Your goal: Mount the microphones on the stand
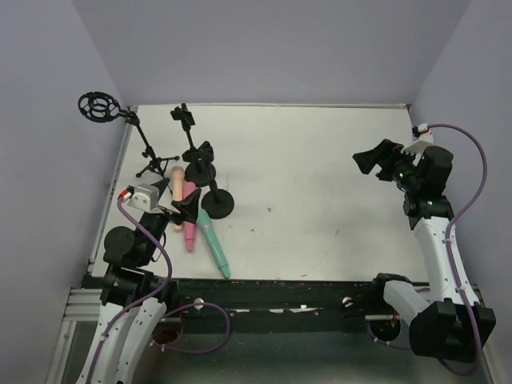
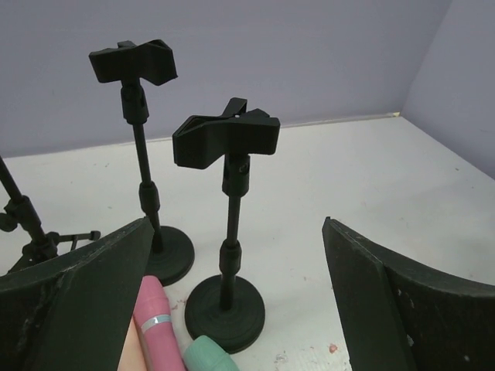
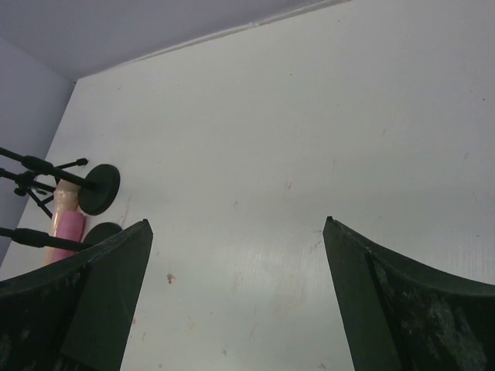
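Observation:
I will move my left gripper outward and to the right in the top view next, onto the near stand's thin pole (image 1: 211, 176) (image 2: 233, 219), because the pole is bare below the clip.
Three microphones lie side by side on the white table at the left: pale peach (image 1: 176, 188), pink (image 1: 190, 224) and mint green (image 1: 214, 246). Two black clip stands rise beside them, a near one (image 1: 218, 204) and a far one (image 1: 186, 120). My left gripper (image 1: 186, 210) is open and empty, hovering over the microphones. In the left wrist view its jaws (image 2: 236, 247) frame the near stand (image 2: 226, 139), with the pink (image 2: 158, 328) and green (image 2: 210, 357) microphone heads low between them. My right gripper (image 1: 370, 160) is open and empty at the far right (image 3: 236, 232).
A tripod stand with a round shock mount (image 1: 100, 106) stands at the far left corner and shows in the left wrist view (image 2: 31, 232). Purple walls close in the table on three sides. The table's front edge (image 1: 280, 280) runs above the arm bases.

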Tool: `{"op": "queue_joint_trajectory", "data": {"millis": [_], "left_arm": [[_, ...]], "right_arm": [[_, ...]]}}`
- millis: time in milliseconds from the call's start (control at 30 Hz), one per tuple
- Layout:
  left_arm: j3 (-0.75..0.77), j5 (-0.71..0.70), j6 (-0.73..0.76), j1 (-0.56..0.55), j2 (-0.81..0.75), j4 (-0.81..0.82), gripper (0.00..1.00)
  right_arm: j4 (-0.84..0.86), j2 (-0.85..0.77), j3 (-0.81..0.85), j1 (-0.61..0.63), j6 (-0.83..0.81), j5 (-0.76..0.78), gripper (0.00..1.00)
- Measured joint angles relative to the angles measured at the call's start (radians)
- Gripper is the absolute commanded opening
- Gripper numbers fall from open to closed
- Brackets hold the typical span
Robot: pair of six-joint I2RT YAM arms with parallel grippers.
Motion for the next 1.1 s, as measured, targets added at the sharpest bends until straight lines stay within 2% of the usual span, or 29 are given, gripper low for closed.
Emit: {"op": "queue_joint_trajectory", "data": {"millis": [233, 533, 633, 767, 967, 1100], "left_arm": [[-0.088, 0.048, -0.092, 0.000, -0.020, 0.095, 0.99], [-0.294, 0.055, -0.322, 0.000, -0.019, 0.219, 0.99], [-0.313, 0.062, -0.349, -0.001, 0.039, 0.282, 0.99], [-0.312, 0.061, -0.343, -0.008, 0.190, 0.402, 0.98], [-0.308, 0.015, -0.282, -0.054, 0.435, 0.621, 0.85], [-0.297, -0.015, -0.226, -0.084, 0.579, 0.712, 0.81]], "right_arm": [[0.010, -0.026, -0.007, 0.000, -0.021, -0.030, 1.00], [0.055, -0.060, -0.148, 0.003, -0.267, -0.293, 1.00], [0.046, -0.060, -0.151, 0.008, -0.336, -0.388, 1.00], [0.030, -0.066, -0.151, 0.014, -0.401, -0.478, 1.00], [0.010, -0.075, -0.151, 0.016, -0.443, -0.522, 1.00], [0.005, -0.075, -0.151, 0.016, -0.451, -0.524, 1.00]]}}
